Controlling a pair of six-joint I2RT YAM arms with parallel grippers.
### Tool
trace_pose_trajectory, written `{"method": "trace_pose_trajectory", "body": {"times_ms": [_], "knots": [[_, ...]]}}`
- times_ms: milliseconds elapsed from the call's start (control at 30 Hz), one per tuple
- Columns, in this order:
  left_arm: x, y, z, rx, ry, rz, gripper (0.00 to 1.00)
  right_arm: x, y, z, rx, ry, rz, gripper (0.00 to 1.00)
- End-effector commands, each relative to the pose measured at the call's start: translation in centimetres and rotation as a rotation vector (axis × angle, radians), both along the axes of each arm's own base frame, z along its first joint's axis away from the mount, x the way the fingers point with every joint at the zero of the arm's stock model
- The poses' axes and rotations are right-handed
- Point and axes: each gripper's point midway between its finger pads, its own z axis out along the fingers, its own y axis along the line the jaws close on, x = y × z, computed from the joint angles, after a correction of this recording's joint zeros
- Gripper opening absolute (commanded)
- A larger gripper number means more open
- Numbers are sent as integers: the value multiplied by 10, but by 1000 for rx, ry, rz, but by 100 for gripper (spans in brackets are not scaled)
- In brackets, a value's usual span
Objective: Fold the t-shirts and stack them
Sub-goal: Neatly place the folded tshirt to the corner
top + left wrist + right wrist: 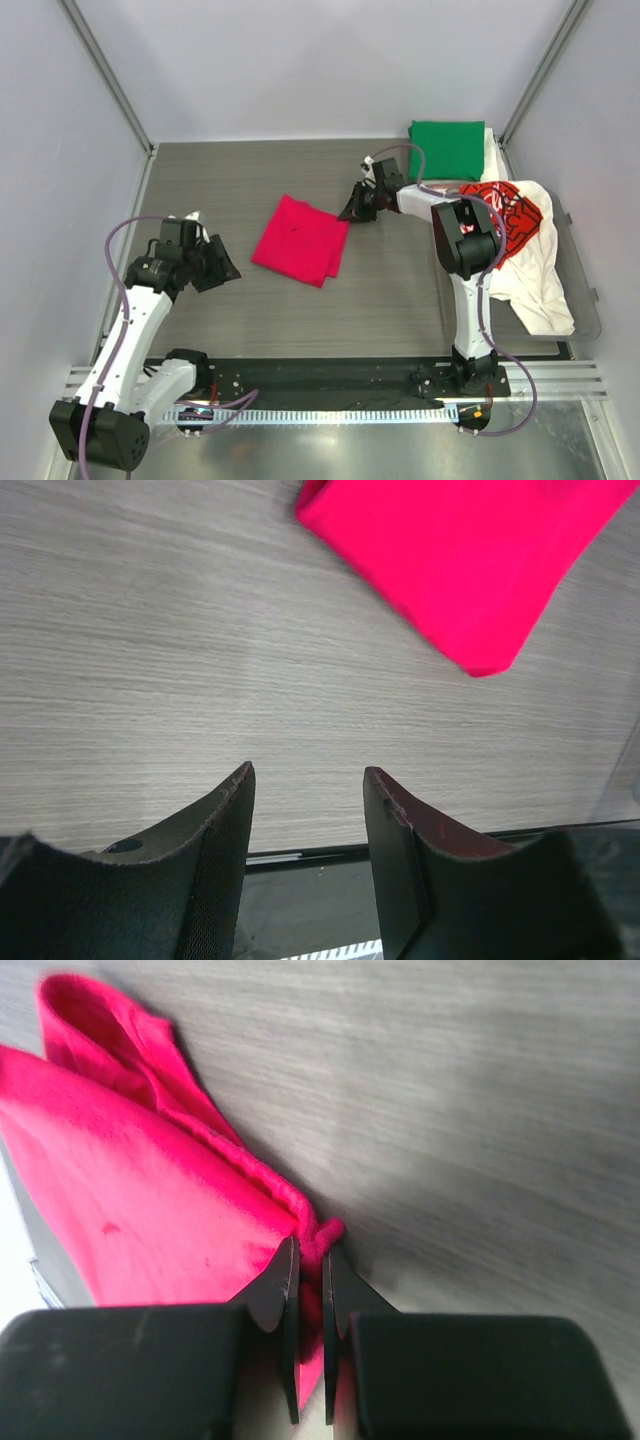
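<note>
My right gripper rises and moves outward, to the right in the top view, and releases the magenta-red t-shirt atop the green t-shirt (447, 148) next, as that lies folded.
The magenta-red t-shirt (300, 240) lies folded in a rough square at the middle of the table. My right gripper (353, 208) is at its far right corner, shut on the shirt's hem (318, 1232) close to the table. My left gripper (218, 262) hovers open and empty left of the shirt, which shows at the upper right of its wrist view (460, 550). The green t-shirt (447, 148) lies folded at the back right. The white t-shirt with red-black print (505, 215) lies loose along the right side.
A clear tray (585, 300) lies under the white shirt at the right edge. Enclosure walls and posts (110, 80) ring the table. A metal rail (330, 415) runs along the front by the arm bases.
</note>
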Motion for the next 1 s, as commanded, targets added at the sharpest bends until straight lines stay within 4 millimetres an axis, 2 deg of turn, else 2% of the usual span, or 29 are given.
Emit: {"method": "trace_pose_trajectory", "body": {"times_ms": [0, 33, 100, 167, 200, 400, 567, 600, 733, 967], "knots": [[9, 3, 28, 18, -107, -4, 49, -13, -9, 38, -64, -28, 53, 1], [9, 4, 33, 17, -135, -3, 49, -2, -16, 52, -119, -85, 49, 1], [15, 5, 31, 18, -180, 1, 49, 2, -28, 78, -182, -120, 46, 1], [18, 8, 33, 30, -216, 18, 49, 10, -45, 90, -263, -166, 33, 1], [18, 10, 36, 37, -220, 22, 49, 10, -51, 105, -282, -185, 31, 1], [18, 14, 30, 56, -199, 44, 48, 20, -95, 140, -518, -289, 26, 1], [18, 23, 32, 87, -203, 87, 48, 24, -114, 175, -613, -373, 55, 1], [18, 23, 33, 87, -208, 89, 49, 29, -116, 189, -619, -406, 51, 1], [18, 31, 37, 112, -229, 122, 48, 36, -127, 210, -648, -453, 59, 1], [18, 34, 34, 126, -221, 136, 48, 52, -150, 255, -616, -565, 40, 1]]}}
